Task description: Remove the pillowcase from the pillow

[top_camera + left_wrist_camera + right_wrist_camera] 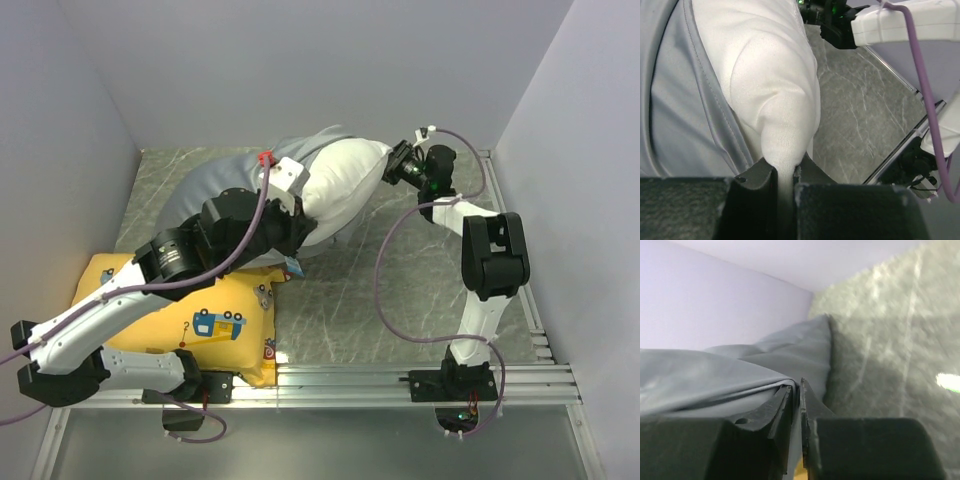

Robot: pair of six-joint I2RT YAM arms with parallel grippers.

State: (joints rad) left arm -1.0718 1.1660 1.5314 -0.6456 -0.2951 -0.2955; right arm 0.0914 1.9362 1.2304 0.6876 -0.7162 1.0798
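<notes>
I should next use my left gripper to lift the pillow's pinched fold (308, 222) (785, 167), then pull toward the right in the top view and down. The pillow is still partly inside the pillowcase.
The white pillow (340, 185) lies at the back of the table, its left part still inside the silver-grey pillowcase (215, 185). My left gripper (292, 232) is shut on a pinched corner of the pillow; the left wrist view shows the white cloth (770, 75) squeezed between the jaws (785, 172), with the grey pillowcase (680, 110) to its left. My right gripper (397, 165) is at the pillow's right end. In the right wrist view it (796, 390) is shut on a fold of grey pillowcase cloth (740, 375).
A yellow cartoon-vehicle cushion (200, 320) lies at the front left under my left arm. Grey walls close in the left, back and right. A metal rail (400, 380) runs along the front edge. The marble-pattern tabletop (400, 290) shows at the right.
</notes>
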